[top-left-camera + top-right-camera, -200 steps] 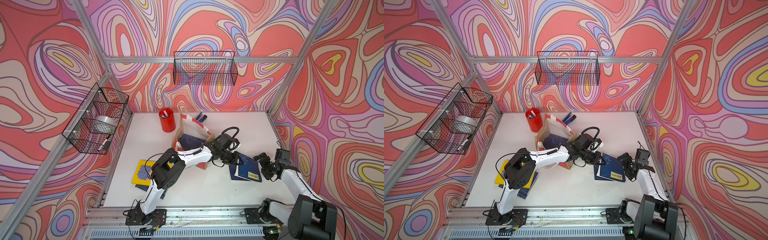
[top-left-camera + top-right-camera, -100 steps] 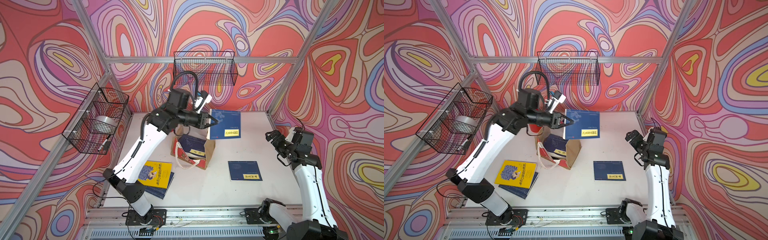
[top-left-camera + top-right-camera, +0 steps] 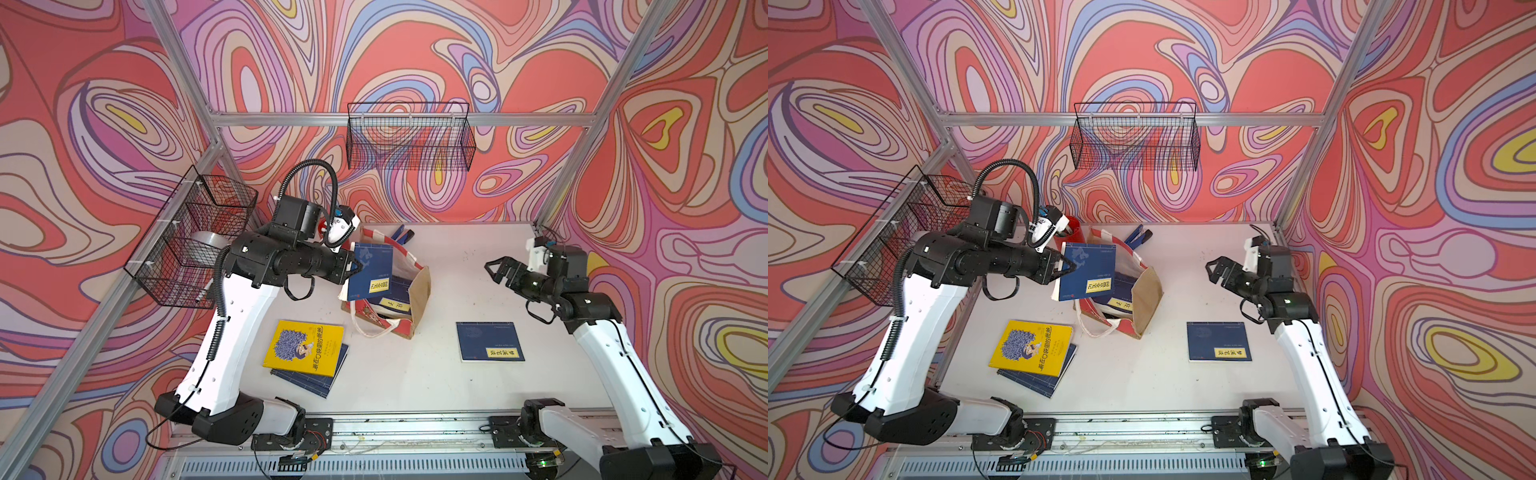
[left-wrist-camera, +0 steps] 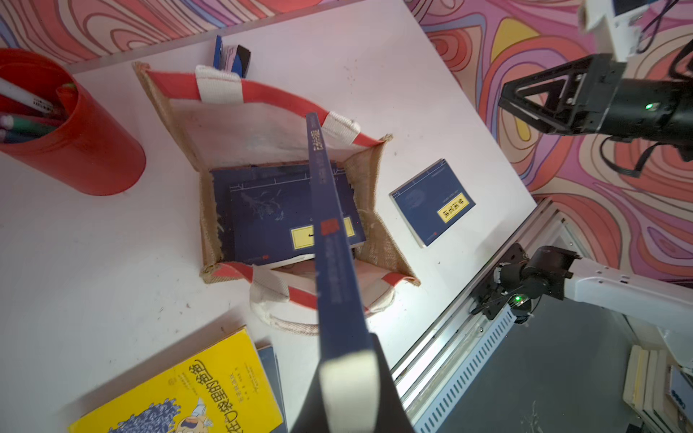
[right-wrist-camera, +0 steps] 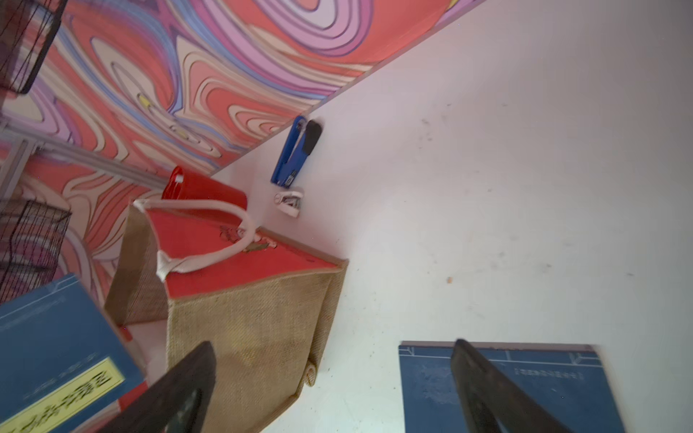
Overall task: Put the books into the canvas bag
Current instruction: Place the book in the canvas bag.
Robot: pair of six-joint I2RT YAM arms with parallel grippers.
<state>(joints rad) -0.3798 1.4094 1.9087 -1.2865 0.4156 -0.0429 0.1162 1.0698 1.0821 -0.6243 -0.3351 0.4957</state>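
The left gripper lowers the book through the bag's opening next and releases it upon the navy books inside the canvas bag (image 4: 275, 216), since they lie below.
The tan canvas bag (image 3: 420, 291) (image 3: 1147, 296) (image 5: 243, 330) stands open mid-table with navy books (image 4: 270, 213) lying flat inside. My left gripper (image 3: 353, 266) (image 3: 1065, 268) (image 4: 347, 375) is shut on another navy book (image 3: 370, 270) (image 3: 1088, 270) (image 4: 330, 240), held on edge above the bag's mouth. My right gripper (image 3: 494, 270) (image 3: 1214, 268) (image 5: 333, 346) hangs open and empty right of the bag. Below it, one navy book (image 3: 488, 340) (image 3: 1219, 340) (image 5: 506, 382) lies on the table. A yellow book (image 3: 305, 347) (image 3: 1032, 347) rests on a navy one (image 3: 328, 382) at front left.
A red pen cup (image 4: 86, 142) stands behind the bag on the left. A blue stapler (image 3: 402, 235) (image 5: 290, 153) and a small white item (image 5: 288, 200) lie by the back wall. Wire baskets hang on the back wall (image 3: 409, 141) and left wall (image 3: 195, 241).
My left gripper lifted a navy book off the one right of the bag, swung it up and back, then brought it over the bag's mouth. My right arm rose off the table.
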